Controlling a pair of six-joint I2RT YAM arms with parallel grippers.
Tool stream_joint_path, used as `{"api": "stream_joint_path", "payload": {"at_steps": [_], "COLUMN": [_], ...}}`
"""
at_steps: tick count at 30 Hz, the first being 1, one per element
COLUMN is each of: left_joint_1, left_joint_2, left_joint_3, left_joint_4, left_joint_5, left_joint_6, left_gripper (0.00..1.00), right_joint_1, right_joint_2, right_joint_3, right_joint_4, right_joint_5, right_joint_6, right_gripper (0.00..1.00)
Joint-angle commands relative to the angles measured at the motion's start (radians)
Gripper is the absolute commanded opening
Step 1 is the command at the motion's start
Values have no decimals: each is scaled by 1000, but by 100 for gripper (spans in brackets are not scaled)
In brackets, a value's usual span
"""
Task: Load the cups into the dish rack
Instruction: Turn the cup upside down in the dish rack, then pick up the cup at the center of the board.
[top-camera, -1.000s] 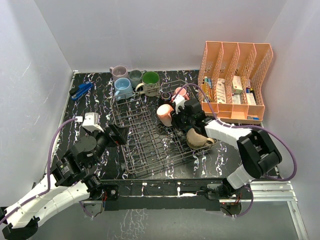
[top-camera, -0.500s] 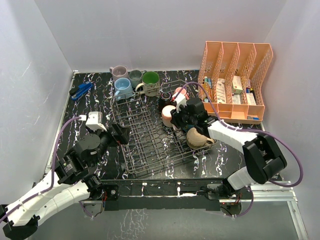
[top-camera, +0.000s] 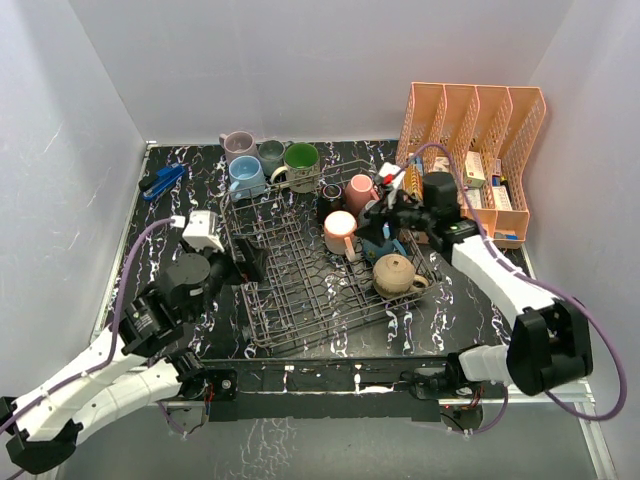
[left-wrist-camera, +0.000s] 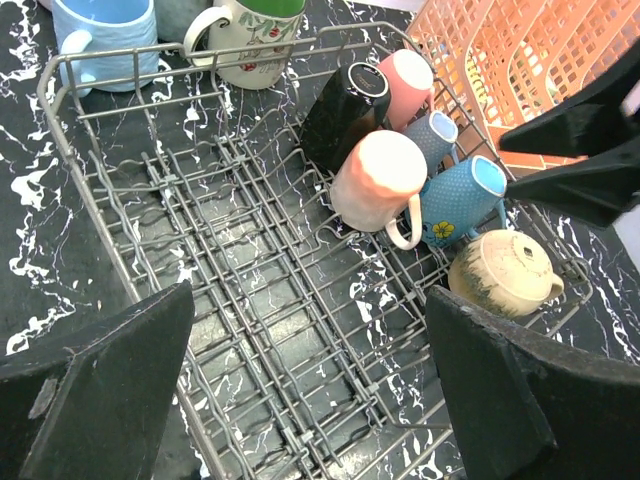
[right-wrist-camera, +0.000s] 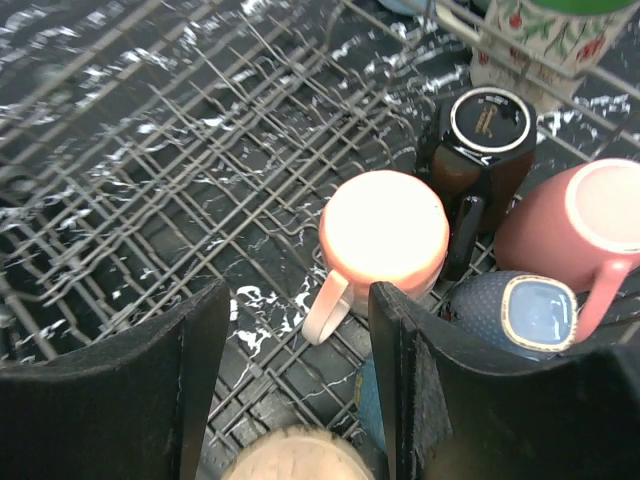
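Observation:
The side of the rim there stands clear, so next I will move my left gripper outward and left in the top view onto the light blue cup's rim opposite the cream cup.
The dark wire dish rack (top-camera: 290, 292) lies mid-table. In its right part stand a peach cup (top-camera: 340, 232) upside down, a black cup (top-camera: 329, 196), a pink cup (top-camera: 360, 189), a teal-blue cup (top-camera: 386, 243) and a tan cup (top-camera: 395, 273). Behind the rack on the table stand a mauve cup (top-camera: 237, 147), a grey cup (top-camera: 270, 155), a light blue cup (top-camera: 246, 178) and a cream cup (top-camera: 300, 165) with a green inside. My right gripper (top-camera: 385, 212) is open and empty, just right of the peach cup (right-wrist-camera: 385, 235). My left gripper (top-camera: 246, 266) is open and empty over the rack's left edge (left-wrist-camera: 230, 260).
An orange mesh organizer (top-camera: 470, 160) with small boxes stands at the back right, close behind my right arm. A blue object (top-camera: 160, 181) lies at the back left. White walls enclose the table on three sides.
My right gripper set the peach cup down in the rack, let go of it and drew back to the right. My left gripper crept a little toward the rack.

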Motion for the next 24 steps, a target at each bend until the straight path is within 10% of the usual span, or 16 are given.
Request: {"api": "stream_joint_path", "payload": {"at_steps": [1, 8, 14, 24], "left_joint_1": [2, 55, 359, 649], "left_joint_2": [109, 419, 661, 1074], "left_joint_3": [106, 356, 552, 852], "left_joint_4": [-11, -96, -148, -177], "left_joint_5": [18, 40, 423, 588], "left_joint_6": [75, 229, 275, 399], "left_gripper": [97, 96, 90, 81], "right_joint_1": [-107, -280, -417, -477], "right_joint_2": [-107, -199, -277, -317], "right_joint_3": [16, -58, -100, -140], "right_joint_4": [-12, -41, -21, 40], "right_joint_5": [-368, -505, -610, -597], "right_joint_6": [-59, -101, -67, -2], "right_gripper": [60, 61, 61, 61]}}
